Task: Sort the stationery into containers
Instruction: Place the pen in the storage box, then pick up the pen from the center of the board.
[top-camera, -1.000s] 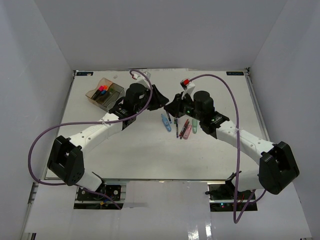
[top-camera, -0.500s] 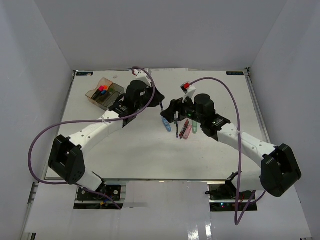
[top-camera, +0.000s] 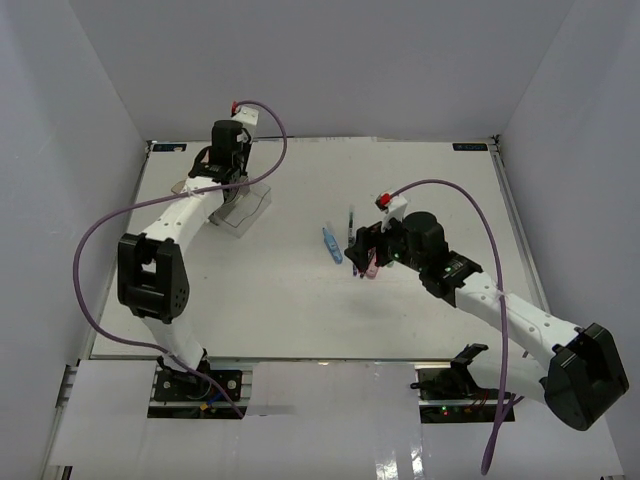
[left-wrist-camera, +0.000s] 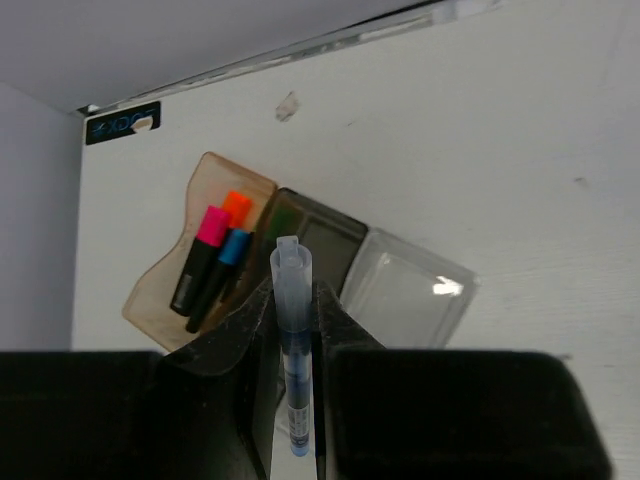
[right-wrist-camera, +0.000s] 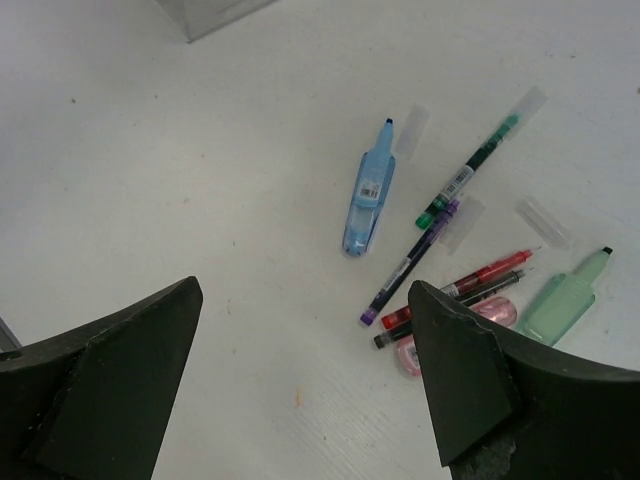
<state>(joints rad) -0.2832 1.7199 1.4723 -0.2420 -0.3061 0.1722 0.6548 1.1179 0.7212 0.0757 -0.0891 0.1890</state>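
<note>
I need to lower the thin blue pen (left-wrist-camera: 292, 280) in my left gripper into the dark middle compartment below next, beside the amber one that already holds highlighters. Then I need to let go of the pen there.
My left gripper (left-wrist-camera: 293, 300) is shut on a thin blue pen (left-wrist-camera: 292, 280) with a clear cap, and holds it above the containers (left-wrist-camera: 410, 290). Their amber compartment (left-wrist-camera: 160, 300) holds highlighters with pink (left-wrist-camera: 213, 225), orange (left-wrist-camera: 237, 205) and blue (left-wrist-camera: 235, 247) caps. In the top view this gripper (top-camera: 233, 192) hangs over the containers (top-camera: 256, 208) at the far left. My right gripper (right-wrist-camera: 300, 360) is open and empty above the table. Just beyond it lie a pastel blue highlighter (right-wrist-camera: 368, 195), green (right-wrist-camera: 470, 170), purple (right-wrist-camera: 410, 262) and red (right-wrist-camera: 470, 285) pens, a pink highlighter (right-wrist-camera: 490, 315) and a mint one (right-wrist-camera: 560, 300).
White walls close in the table on three sides. A black label (left-wrist-camera: 122, 123) sits at the table's far left corner behind the containers. The loose stationery (top-camera: 340, 240) lies in the middle of the table, right beside my right gripper (top-camera: 362, 250).
The two grippers met mid-table; the left one shut on the blue pen and swung it left over the containers. The right gripper opened and drew back toward the loose pens.
</note>
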